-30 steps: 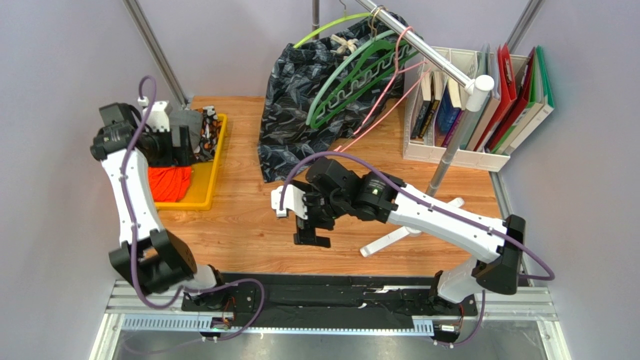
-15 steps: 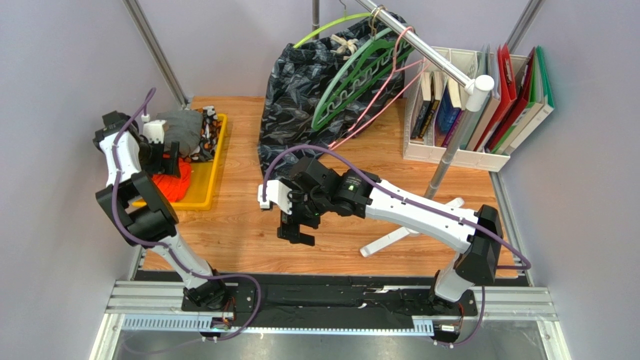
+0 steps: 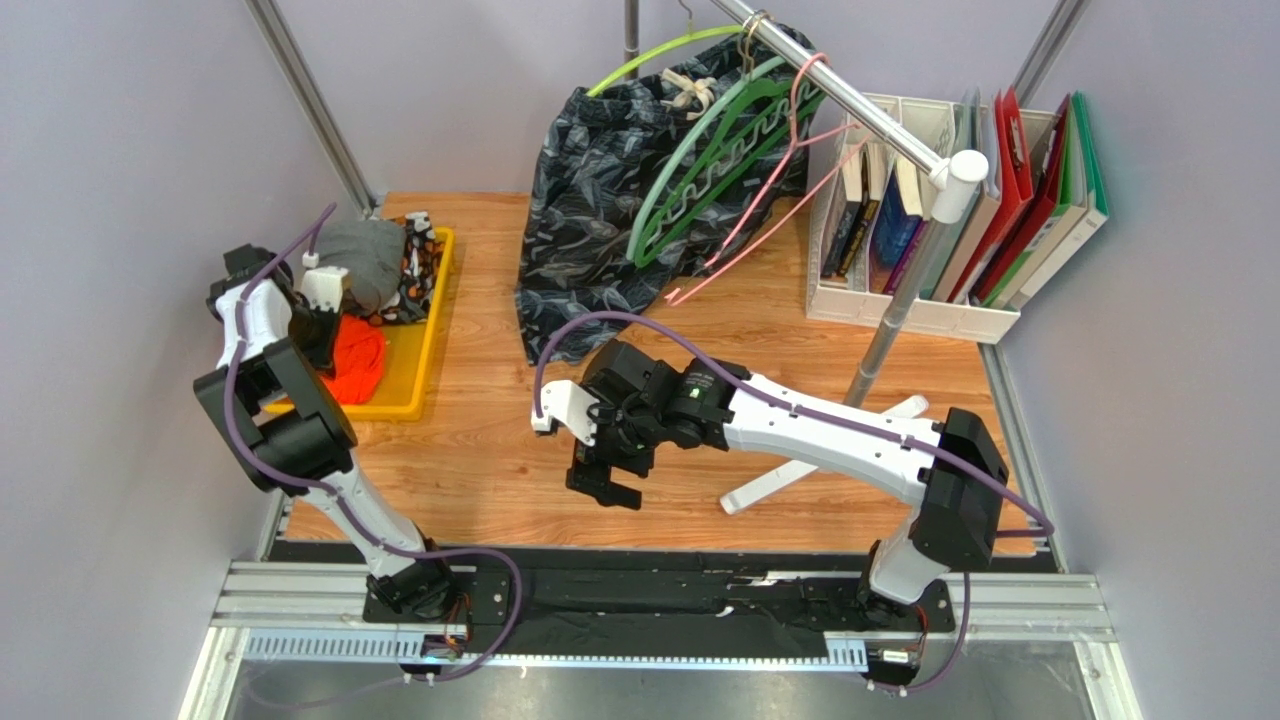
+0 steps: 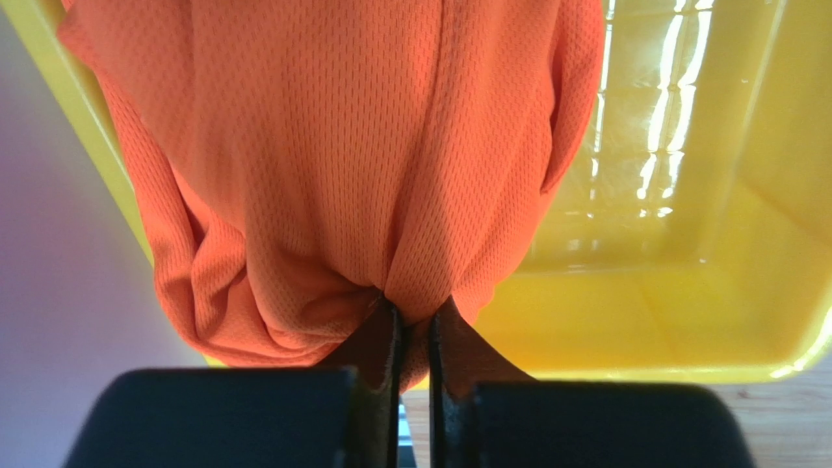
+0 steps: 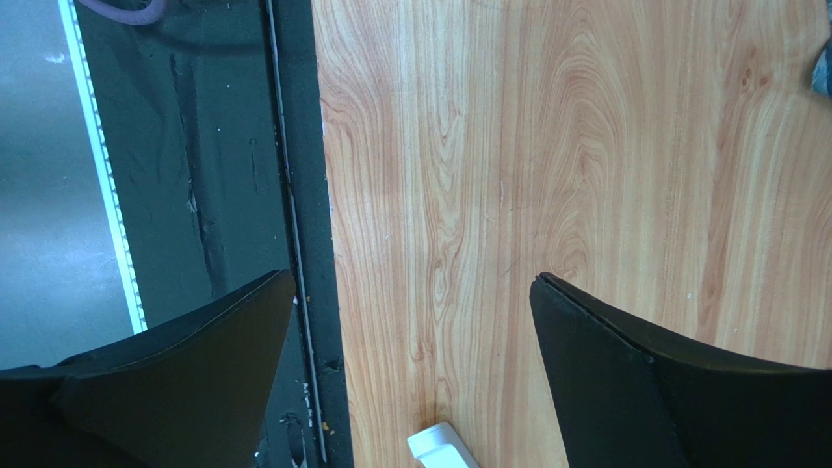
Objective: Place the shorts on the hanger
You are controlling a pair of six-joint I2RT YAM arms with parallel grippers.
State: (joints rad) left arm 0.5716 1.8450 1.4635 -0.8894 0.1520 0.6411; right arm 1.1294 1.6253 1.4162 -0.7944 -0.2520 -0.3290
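The wood beside the tray is bare, so I will raise my left gripper, carry the fold of the shorts to the right in the top view and let go of it there.
The orange shorts [image 3: 358, 360] lie in the yellow tray [image 3: 418, 348] at the table's left side. In the left wrist view the shorts [image 4: 371, 146] fill the upper frame as mesh fabric, and my left gripper [image 4: 414, 312] is shut on a bunched fold of them. The left gripper [image 3: 323, 318] sits over the tray's left part. The pink hanger [image 3: 751, 210] hangs from the rail [image 3: 842, 93] at the back, next to green hangers. My right gripper [image 3: 604, 483] hovers open above the table's middle; the wrist view shows wood, the table's black front edge and the end of the white foot between its fingers [image 5: 625, 361].
A black patterned garment [image 3: 579, 210] hangs on a green hanger [image 3: 706, 143]. A grey folded cloth [image 3: 364, 252] lies at the tray's far end. A white box of books and folders [image 3: 962, 210] stands back right. The rail's pole and white foot [image 3: 796, 468] stand right of centre.
My left gripper has come down into the tray and shut on the orange shorts. The right arm shifted slightly left and nearer the front edge, still open.
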